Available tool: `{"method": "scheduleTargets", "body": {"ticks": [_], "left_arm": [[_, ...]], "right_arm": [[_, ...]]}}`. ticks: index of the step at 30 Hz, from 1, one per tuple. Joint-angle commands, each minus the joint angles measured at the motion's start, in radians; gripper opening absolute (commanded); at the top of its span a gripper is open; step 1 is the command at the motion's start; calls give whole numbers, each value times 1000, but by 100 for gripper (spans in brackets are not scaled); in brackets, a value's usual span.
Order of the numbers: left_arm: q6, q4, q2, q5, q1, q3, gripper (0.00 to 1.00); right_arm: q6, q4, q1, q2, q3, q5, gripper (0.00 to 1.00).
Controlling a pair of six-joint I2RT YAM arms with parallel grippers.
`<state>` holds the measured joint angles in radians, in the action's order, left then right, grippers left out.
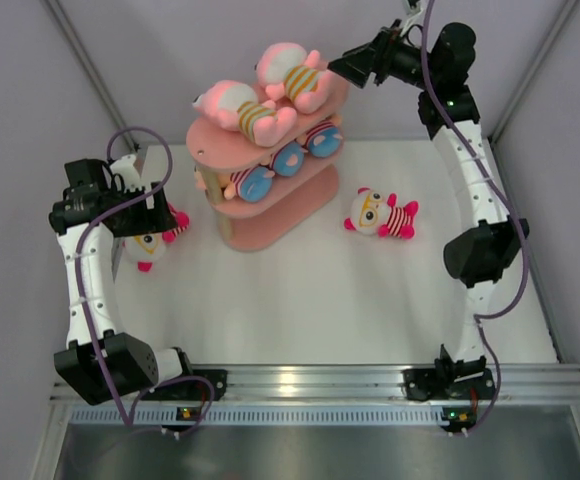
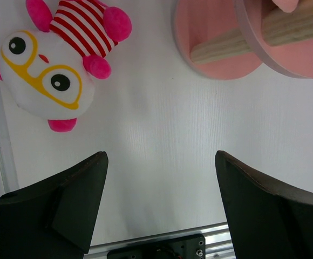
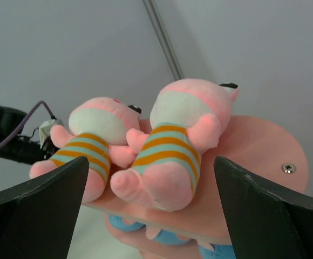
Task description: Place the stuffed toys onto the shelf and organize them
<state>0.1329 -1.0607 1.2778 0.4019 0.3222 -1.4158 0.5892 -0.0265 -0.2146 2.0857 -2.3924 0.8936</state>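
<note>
I will next move my right gripper back and down, tilting it downward, onto the pink limb at the opposite end, with the red-striped toy's head toward the shelf.
The pink three-tier shelf stands mid-table. Two pink toys with yellow-striped bodies lie on its top board. Toys with round blue feet fill the middle tier. A white-headed, red-striped toy lies on the table right of the shelf. Another one lies at the left, partly under my left gripper. In the left wrist view that gripper is open and empty, with this toy ahead to the left. My right gripper is open, just right of the top-board toys.
The shelf's bottom board and a wooden post show ahead-right of the left gripper. Grey enclosure walls close the back and sides. An aluminium rail runs along the near edge.
</note>
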Motion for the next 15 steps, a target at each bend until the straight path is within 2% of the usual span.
{"method": "scheduleTargets", "body": {"ticks": [1,5,6,9,10,13,15], "left_arm": [[37,44,-29,-21,6,23,87],[63,77,-21,-96,5,66,87],[73,91,-18,-127,6,83,86],[88,103,-17,-155,5,109,86],[93,107,-17,-155,5,113,86],[103,107,-21,-149,5,127,86],[109,105,-28,-149,5,135,86]], "right_arm": [[-61,-46,7,-209,144,-96,99],[-126,-110,29,-439,430,-350,100],[-140,-118,32,-484,534,-384,99],[-157,-144,58,-650,678,-491,99],[-166,-168,70,-726,772,-525,99],[-173,-225,102,-849,950,-672,99],[-173,-243,127,-916,1085,-706,99]]}}
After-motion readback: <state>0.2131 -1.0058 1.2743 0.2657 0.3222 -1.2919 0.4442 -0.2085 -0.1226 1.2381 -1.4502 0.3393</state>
